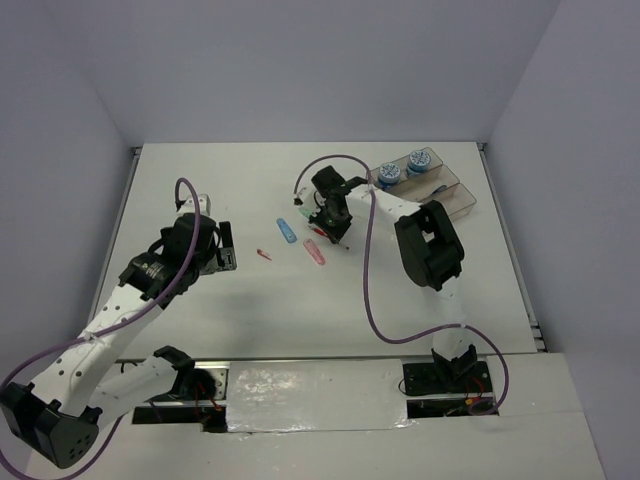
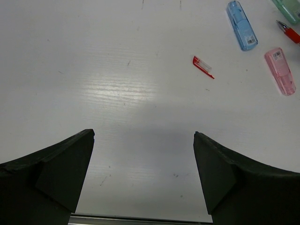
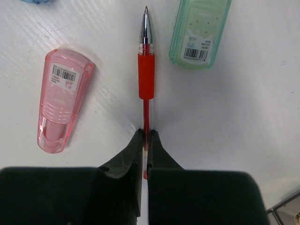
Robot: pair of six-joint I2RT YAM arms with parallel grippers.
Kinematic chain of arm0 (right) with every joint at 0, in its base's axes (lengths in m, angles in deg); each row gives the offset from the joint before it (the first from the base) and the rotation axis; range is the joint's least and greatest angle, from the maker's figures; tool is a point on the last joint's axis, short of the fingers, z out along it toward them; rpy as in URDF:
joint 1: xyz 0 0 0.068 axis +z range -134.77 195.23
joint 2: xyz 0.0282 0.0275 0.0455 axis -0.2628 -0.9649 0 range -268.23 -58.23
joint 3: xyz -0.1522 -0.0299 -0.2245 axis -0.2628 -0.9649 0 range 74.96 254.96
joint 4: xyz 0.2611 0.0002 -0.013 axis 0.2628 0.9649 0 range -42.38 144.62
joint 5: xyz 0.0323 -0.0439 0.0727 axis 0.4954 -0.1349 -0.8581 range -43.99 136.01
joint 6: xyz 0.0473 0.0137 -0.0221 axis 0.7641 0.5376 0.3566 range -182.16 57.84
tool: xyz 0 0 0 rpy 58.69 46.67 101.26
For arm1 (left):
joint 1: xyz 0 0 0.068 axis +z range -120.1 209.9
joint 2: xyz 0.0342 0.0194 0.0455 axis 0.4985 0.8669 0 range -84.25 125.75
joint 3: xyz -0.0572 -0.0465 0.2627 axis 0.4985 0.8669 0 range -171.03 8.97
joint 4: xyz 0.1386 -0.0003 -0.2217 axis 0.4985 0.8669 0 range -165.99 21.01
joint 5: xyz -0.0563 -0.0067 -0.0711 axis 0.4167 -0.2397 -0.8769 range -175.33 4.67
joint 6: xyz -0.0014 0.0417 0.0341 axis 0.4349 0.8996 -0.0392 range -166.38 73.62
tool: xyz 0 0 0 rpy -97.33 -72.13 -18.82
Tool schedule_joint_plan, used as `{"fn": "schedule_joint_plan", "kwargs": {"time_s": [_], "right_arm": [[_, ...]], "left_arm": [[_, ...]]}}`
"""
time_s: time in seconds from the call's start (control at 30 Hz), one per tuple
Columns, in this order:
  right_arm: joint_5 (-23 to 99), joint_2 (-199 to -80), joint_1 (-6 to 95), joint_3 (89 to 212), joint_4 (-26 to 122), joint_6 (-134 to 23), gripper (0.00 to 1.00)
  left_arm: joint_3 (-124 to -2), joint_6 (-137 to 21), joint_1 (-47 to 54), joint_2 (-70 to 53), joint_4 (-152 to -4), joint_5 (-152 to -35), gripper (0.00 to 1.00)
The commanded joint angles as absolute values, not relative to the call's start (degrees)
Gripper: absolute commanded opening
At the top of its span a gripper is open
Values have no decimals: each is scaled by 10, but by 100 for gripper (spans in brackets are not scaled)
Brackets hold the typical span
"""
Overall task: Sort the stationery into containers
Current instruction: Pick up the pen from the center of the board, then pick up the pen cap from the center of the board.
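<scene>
My left gripper shifts right in the top view next toward the tiny red bit [image 1: 264, 255] slantwise below it, turns along it, lowers and closes.
My right gripper [image 3: 146, 136] is shut on the clear barrel of a red pen [image 3: 146, 75] that lies on the white table, tip pointing away. A pink flat piece [image 3: 61, 101] lies left of the pen and a green flat piece [image 3: 199, 30] right of it. From above, the right gripper [image 1: 334, 228] is mid-table, with a blue piece [image 1: 287, 231], the pink piece [image 1: 315, 251] and a tiny red bit [image 1: 264, 255] to its left. Two blue-and-white tape rolls [image 1: 389, 175] [image 1: 417, 162] sit in the containers [image 1: 455, 195] at the far right. My left gripper [image 2: 144, 136] is open and empty over bare table.
The left wrist view shows the red bit [image 2: 203, 66], the blue piece [image 2: 242, 25], the pink piece [image 2: 280, 70], the green piece's edge [image 2: 289, 8] and the pen tip [image 2: 289, 31] ahead to the right. A container corner [image 3: 286, 211] is right of the right gripper. Purple cables loop over the table.
</scene>
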State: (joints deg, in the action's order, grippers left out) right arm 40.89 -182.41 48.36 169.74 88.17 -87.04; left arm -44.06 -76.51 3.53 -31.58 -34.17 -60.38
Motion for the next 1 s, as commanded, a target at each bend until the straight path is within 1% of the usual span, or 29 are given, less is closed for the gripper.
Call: {"fn": "schedule_joint_plan", "kwargs": {"time_s": [0.0, 0.07, 0.17, 0.3, 0.33, 0.4, 0.47, 0.63, 0.67, 0.73, 0.8, 0.83, 0.97], "right_arm": [[348, -1816, 495, 1655, 867, -847, 0], [339, -1786, 495, 1629, 845, -824, 0], [367, -1715, 495, 1590, 792, -768, 0], [423, -1603, 494, 1539, 742, -689, 0], [453, -1586, 495, 1520, 738, -654, 0], [471, -1537, 495, 1482, 734, -630, 0], [471, -1488, 497, 1453, 731, -623, 0], [463, -1374, 501, 1336, 706, -605, 0], [458, -1338, 502, 1323, 700, -601, 0], [445, -1306, 508, 1289, 697, -592, 0], [447, -1268, 513, 1264, 694, -583, 0], [445, -1250, 518, 1259, 695, -582, 0], [458, -1231, 536, 1241, 702, -579, 0]], "left_arm": [[-441, -761, 38, -314, -358, -612, 99], [-444, -771, 39, -306, -355, -619, 99], [-446, -813, 39, -297, -352, -637, 99], [-424, -919, 38, -280, -381, -665, 99], [-420, -938, 39, -265, -389, -672, 99], [-417, -985, 38, -244, -410, -677, 99], [-424, -1032, 38, -201, -415, -666, 99], [-442, -1139, 38, -100, -410, -643, 99], [-444, -1179, 37, -87, -409, -638, 99], [-450, -1213, 35, -53, -405, -632, 97], [-475, -1243, 30, -27, -396, -625, 95], [-489, -1261, 27, 7, -372, -620, 95], [-601, -1278, 22, 111, -288, -604, 96]]}}
